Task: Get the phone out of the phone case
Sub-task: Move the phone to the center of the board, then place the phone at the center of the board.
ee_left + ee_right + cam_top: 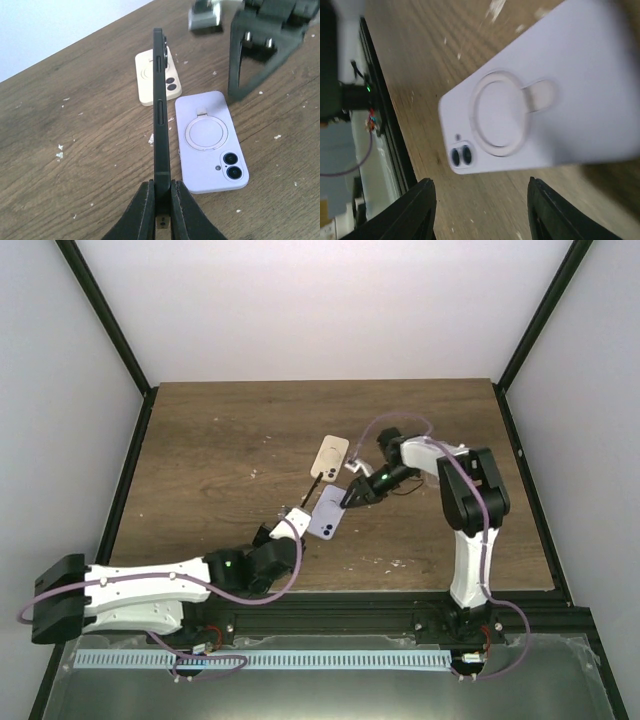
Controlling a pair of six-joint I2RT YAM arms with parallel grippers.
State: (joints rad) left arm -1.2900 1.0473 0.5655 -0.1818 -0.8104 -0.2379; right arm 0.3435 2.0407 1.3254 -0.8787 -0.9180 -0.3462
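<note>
I will swing my left gripper outward past the lavender case (210,142) and free the phone on case-free wood to its right in the top view.
A black phone (160,100) stands on its long edge, pinched at its near end by my left gripper (161,182), which is shut on it; in the top view it is a thin dark line (314,490) ahead of the left gripper (300,512). A lavender phone case (210,142) with a ring holder and two camera lenses lies back-up on the table just right of it (328,513). My right gripper (356,494) is open and empty, low over the lavender case's far end (545,100), jaws about half apart (480,182).
A beige phone case (329,457) lies back-up behind the lavender one, also in the left wrist view (156,77). The right gripper's fingers (234,60) stand close beyond the lavender case. White crumbs dot the wooden table (220,440). A black rail (385,125) edges it.
</note>
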